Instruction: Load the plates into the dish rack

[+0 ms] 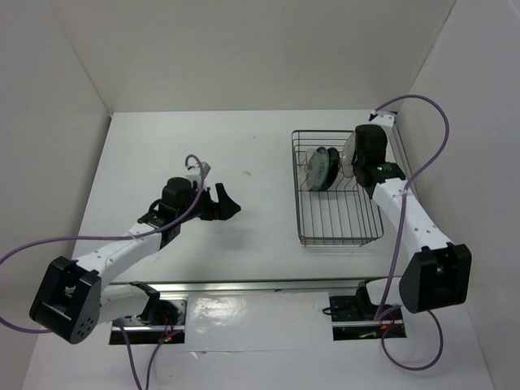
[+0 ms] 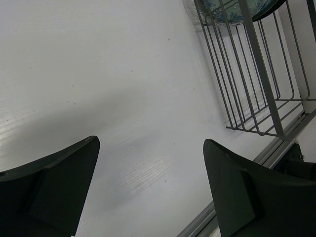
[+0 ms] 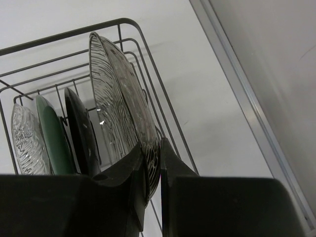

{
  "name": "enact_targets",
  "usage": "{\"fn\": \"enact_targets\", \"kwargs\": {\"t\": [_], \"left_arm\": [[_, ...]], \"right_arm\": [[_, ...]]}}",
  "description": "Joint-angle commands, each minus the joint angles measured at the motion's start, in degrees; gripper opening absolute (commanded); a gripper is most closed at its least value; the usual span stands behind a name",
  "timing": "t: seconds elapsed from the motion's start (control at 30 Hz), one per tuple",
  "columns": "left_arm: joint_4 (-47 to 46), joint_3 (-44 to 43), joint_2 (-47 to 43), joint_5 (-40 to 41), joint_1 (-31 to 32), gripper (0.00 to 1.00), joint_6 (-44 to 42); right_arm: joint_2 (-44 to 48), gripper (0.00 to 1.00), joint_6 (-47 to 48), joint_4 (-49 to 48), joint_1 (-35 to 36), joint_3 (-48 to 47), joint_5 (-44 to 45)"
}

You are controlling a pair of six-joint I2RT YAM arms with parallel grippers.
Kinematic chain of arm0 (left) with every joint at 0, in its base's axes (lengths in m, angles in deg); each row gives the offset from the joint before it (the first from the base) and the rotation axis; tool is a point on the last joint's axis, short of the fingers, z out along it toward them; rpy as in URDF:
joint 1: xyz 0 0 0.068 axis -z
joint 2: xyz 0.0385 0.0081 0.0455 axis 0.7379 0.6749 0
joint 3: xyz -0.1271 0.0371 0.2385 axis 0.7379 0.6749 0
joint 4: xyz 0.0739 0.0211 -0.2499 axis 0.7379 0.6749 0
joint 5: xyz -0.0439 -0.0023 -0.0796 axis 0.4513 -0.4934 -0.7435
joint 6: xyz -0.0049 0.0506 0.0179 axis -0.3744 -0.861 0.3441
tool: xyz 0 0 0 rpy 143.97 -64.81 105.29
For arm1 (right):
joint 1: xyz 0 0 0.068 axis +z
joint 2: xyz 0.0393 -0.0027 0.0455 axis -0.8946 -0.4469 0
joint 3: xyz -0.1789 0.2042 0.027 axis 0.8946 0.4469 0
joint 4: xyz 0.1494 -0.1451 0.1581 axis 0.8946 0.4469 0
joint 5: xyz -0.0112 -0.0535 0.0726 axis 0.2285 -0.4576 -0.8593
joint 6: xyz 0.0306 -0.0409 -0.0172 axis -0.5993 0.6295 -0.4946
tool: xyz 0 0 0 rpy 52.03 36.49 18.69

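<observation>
The gap beside the black plate is empty, so my right gripper should next shift toward that plate and lower the clear round plate into the rack.
The dish rack (image 1: pixel 341 213) stands at the right of the table. In the right wrist view (image 3: pixel 155 86) three plates stand upright in it: a translucent whitish one (image 3: pixel 27 140), the blue-green one (image 3: pixel 52 138) and the black one (image 3: pixel 81 131). My right gripper (image 3: pixel 153 148) is shut on the rim of the clear round plate (image 3: pixel 116 106) and holds it upright over the rack's right end, beside the black plate. In the top view it is at the rack's far right corner (image 1: pixel 353 158). My left gripper (image 1: pixel 226 203) is open and empty over bare table, left of the rack (image 2: pixel 247 74).
White walls close in the table at the back and both sides. A metal rail (image 1: pixel 260 286) runs along the near edge by the arm bases. A purple cable (image 1: pixel 431 122) loops above the right arm near the right wall.
</observation>
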Motion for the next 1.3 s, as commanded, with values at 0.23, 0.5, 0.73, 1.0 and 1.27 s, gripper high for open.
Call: {"fn": "enact_targets", "kwargs": {"t": [0.23,0.5,0.73,1.0,1.27], "left_arm": [[-2.7,0.2,-1.3,-1.3,0.3,1.00,-0.9],[-2.7,0.2,-1.3,-1.3,0.8,1.00,-0.9],[-2.7,0.2,-1.3,-1.3,0.8,1.00,-1.4],[-2.2,0.2,-2.5,-1.3,0.8,1.00,-1.4],[-2.2,0.8,-3.0,-1.9,0.8,1.00,-1.4]], "right_arm": [[-2.6,0.00,-0.3,-5.3,-1.4,-1.3,-1.7],[-5.0,0.00,-0.8,-5.9,-1.3,-0.2,-3.3],[-6.1,0.01,-0.8,-5.9,-0.3,-0.7,-2.0],[-7.8,0.17,-0.8,-5.4,0.8,-0.7,-0.4],[-8.9,0.53,-1.3,-4.8,1.3,-1.2,0.6]]}}
